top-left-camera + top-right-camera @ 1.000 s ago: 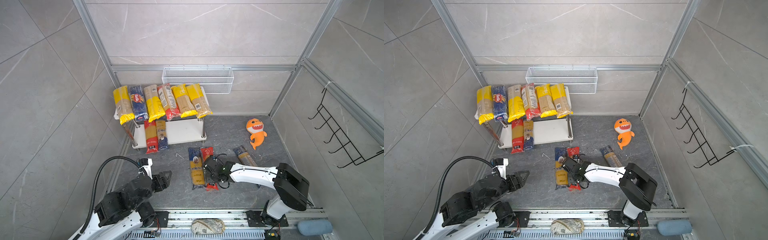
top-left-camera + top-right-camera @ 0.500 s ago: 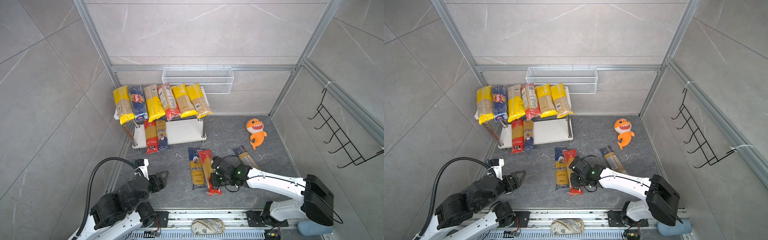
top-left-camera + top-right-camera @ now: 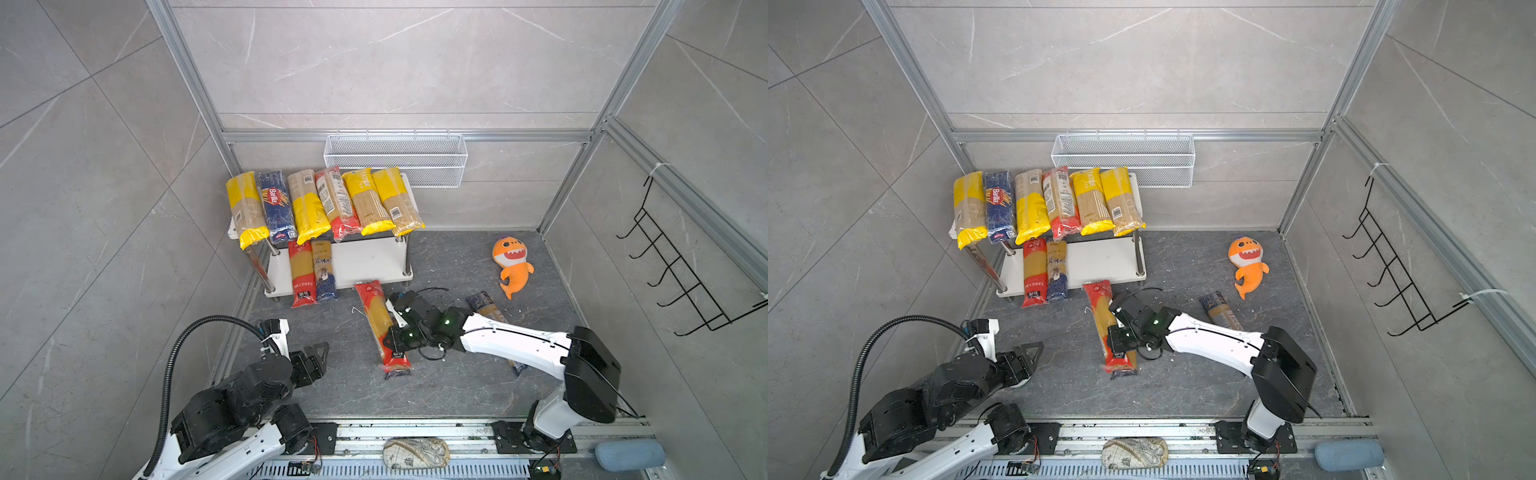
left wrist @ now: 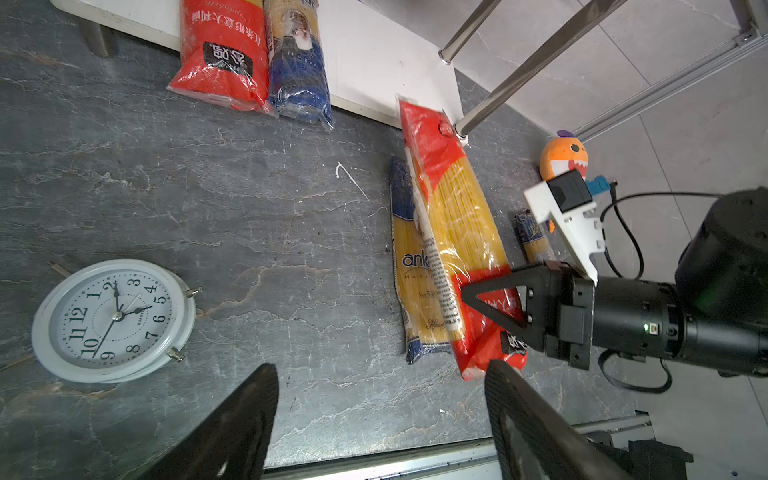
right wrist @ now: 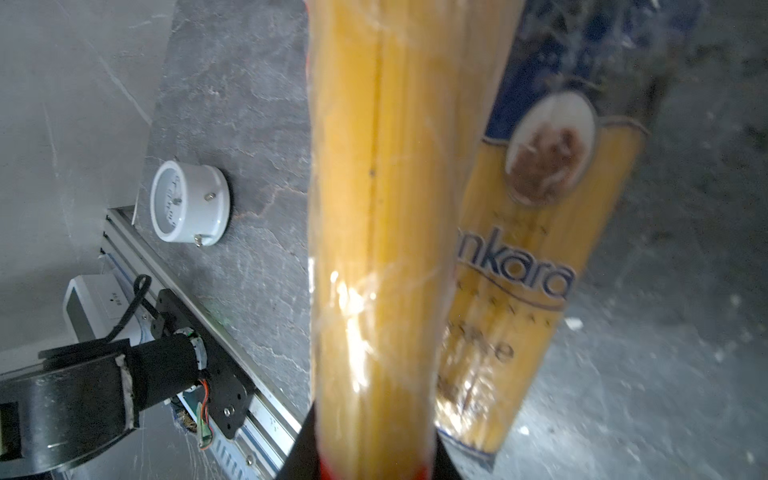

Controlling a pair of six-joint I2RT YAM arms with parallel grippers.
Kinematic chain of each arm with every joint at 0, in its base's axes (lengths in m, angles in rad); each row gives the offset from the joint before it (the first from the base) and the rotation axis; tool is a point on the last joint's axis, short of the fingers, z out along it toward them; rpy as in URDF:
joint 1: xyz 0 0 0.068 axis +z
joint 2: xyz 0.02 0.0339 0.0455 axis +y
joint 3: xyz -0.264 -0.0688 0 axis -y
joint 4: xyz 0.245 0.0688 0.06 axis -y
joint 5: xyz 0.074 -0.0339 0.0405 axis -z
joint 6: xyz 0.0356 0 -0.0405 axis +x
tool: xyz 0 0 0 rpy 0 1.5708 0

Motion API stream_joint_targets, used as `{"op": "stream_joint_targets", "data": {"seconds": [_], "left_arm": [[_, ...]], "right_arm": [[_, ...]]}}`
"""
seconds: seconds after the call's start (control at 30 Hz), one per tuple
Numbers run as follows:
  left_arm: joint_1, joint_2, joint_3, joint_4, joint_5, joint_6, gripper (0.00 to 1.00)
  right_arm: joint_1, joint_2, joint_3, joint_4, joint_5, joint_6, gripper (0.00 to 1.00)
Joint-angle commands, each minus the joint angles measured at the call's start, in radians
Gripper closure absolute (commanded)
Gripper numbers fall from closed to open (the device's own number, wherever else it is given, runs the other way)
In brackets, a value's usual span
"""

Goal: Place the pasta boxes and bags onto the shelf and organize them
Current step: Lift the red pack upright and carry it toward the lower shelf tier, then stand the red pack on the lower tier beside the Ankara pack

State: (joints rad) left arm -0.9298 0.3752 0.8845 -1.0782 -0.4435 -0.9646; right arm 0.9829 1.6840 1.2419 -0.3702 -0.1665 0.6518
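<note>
The bag will be carried outward by my right gripper next and released on the bare stretch (image 3: 346, 265) beside the blue pack, which is free room outward of it.
My right gripper (image 3: 392, 338) (image 3: 1118, 337) (image 5: 374, 465) is shut on a red-ended spaghetti bag (image 3: 376, 316) (image 3: 1102, 316) (image 4: 457, 216) (image 5: 374, 208), near its near end. The bag hangs tilted over a blue Ankara pack (image 4: 409, 266) (image 5: 532, 249) lying on the floor. Its far end reaches the front edge of the shelf (image 3: 365, 262) (image 3: 1100, 262). The top board carries several packs (image 3: 324, 203); a red and a blue pack (image 3: 311, 274) lie on the lower board. Another blue-ended pack (image 3: 486, 305) (image 3: 1219, 309) lies on the floor to the right. My left gripper (image 3: 316, 353) (image 3: 1030, 351) (image 4: 380, 399) is open and empty at front left.
An orange plush shark (image 3: 513, 266) (image 3: 1248, 266) lies at the back right. A white wire basket (image 3: 395, 160) hangs on the back wall above the shelf. A white alarm clock (image 4: 112, 320) (image 5: 189, 203) lies on the floor by my left arm. A black hook rack (image 3: 681, 266) is on the right wall.
My right gripper has lifted the red-ended bag off the floor and carried it left and toward the shelf, over the blue pack. My left arm has drawn back slightly.
</note>
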Motion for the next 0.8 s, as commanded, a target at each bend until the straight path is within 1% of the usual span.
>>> {"op": "stream_joint_targets", "data": {"seconds": [0.0, 0.1, 0.23, 0.37, 0.47, 0.7, 0.77], "left_arm": [[-0.003, 0.034, 0.037, -0.015, -0.024, 0.029, 0.19], [-0.003, 0.055, 0.057, -0.027, -0.024, 0.031, 0.19], [-0.004, 0.072, 0.091, -0.056, -0.067, 0.032, 0.18], [-0.003, 0.075, 0.118, -0.085, -0.091, 0.025, 0.18], [-0.003, 0.077, 0.131, -0.099, -0.105, 0.017, 0.18], [-0.003, 0.09, 0.154, -0.133, -0.12, 0.0, 0.19], [-0.003, 0.088, 0.158, -0.14, -0.128, -0.001, 0.19]], "right_arm": [[-0.033, 0.07, 0.156, 0.135, -0.016, -0.074, 1.0], [-0.082, 0.174, 0.266, 0.16, -0.056, -0.081, 1.0], [-0.145, 0.326, 0.434, 0.175, -0.144, -0.076, 1.0], [-0.174, 0.463, 0.611, 0.172, -0.183, -0.091, 1.0], [-0.188, 0.579, 0.784, 0.127, -0.194, -0.106, 1.0], [-0.207, 0.866, 1.25, -0.055, -0.215, -0.11, 1.0], [-0.209, 0.957, 1.401, -0.122, -0.217, -0.102, 0.96]]}}
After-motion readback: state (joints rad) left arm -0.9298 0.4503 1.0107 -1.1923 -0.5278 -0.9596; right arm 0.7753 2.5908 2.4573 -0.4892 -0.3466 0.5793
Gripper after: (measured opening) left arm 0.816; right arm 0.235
